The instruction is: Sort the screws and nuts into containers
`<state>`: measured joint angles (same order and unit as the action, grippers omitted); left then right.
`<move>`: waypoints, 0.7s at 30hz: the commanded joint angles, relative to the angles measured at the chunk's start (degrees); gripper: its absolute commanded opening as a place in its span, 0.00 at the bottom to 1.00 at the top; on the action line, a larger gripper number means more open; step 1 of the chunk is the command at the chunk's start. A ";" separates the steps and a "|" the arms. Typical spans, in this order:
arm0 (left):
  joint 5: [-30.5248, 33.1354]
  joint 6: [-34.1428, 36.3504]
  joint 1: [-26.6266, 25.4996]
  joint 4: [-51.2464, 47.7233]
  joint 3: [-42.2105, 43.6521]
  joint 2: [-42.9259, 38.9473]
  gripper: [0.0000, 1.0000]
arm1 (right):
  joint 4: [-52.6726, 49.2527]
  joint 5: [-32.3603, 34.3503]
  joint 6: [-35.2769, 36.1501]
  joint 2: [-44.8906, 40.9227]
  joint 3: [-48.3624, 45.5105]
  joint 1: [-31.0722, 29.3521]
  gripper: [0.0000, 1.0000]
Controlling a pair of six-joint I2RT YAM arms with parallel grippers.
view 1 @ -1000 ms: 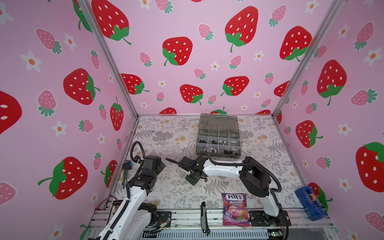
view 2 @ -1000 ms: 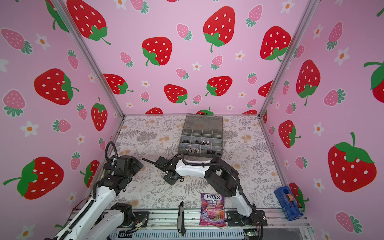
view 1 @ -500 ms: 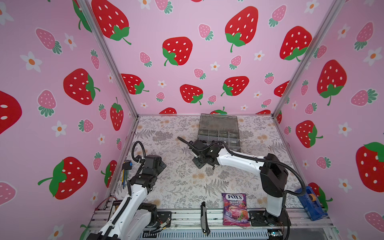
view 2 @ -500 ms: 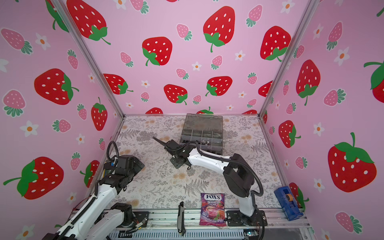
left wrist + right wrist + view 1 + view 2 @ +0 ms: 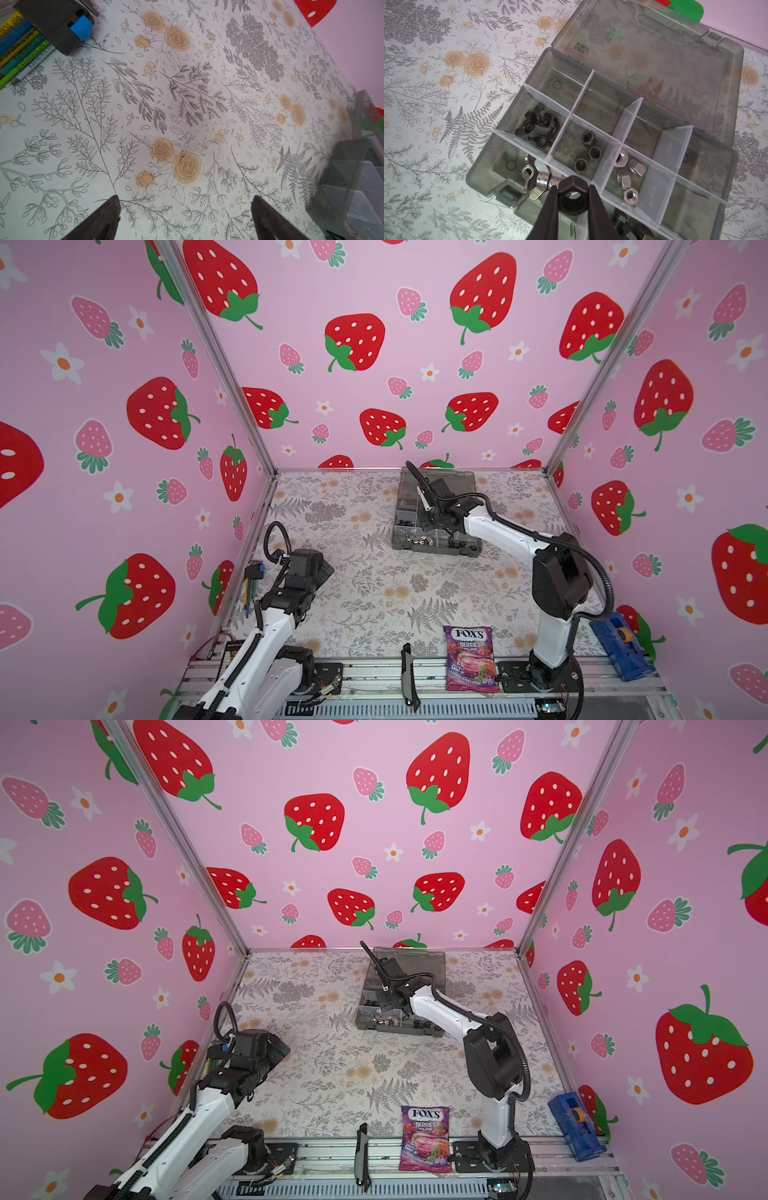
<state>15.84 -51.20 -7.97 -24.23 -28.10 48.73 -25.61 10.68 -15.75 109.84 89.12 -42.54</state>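
Note:
The box's section of black hex nuts already has matching nuts in it, so the robot's right gripper should next move outward and down over that section and let go of its nut there.
The smoky grey organiser box [image 5: 436, 549] [image 5: 399, 1029] lies open at the back of the mat, lid [image 5: 654, 52] folded flat. My right gripper [image 5: 572, 189] [image 5: 430, 520] hovers over its near compartments, shut on a black hex nut [image 5: 572, 182]. Below it, separate containers hold black winged nuts [image 5: 539, 126], black hex nuts [image 5: 588, 151], silver hex nuts [image 5: 629, 176] and silver winged nuts [image 5: 537, 176]. Black screws [image 5: 625, 226] lie in a near compartment. My left gripper [image 5: 186, 199] [image 5: 326, 570] is open over bare mat at the left, holding nothing.
A purple candy bag [image 5: 469, 657] and a black utility knife [image 5: 409, 672] lie at the front edge. A blue tape dispenser [image 5: 619, 645] sits front right. A set of coloured hex keys [image 5: 25, 47] [image 5: 251, 576] rests by the left wall.
My right arm has swung from the middle of the mat back and to the right, over the organiser box, jaws still shut. The left arm has not moved.

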 commanded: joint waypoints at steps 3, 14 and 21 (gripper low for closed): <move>0.34 0.31 0.45 0.23 -1.93 0.05 0.99 | 1.16 -1.36 0.81 4.35 4.16 1.54 0.04; -0.13 0.22 0.35 1.00 -1.44 0.03 0.99 | 1.52 -0.61 1.24 10.12 7.11 2.60 0.05; -0.45 0.06 0.43 1.29 -1.08 0.09 0.99 | 1.60 -0.39 1.26 11.18 7.12 2.99 0.06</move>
<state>15.11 -51.03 -7.88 -23.66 -28.10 48.80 -24.25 9.85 -15.09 120.40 94.65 -40.07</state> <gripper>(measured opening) 0.995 0.221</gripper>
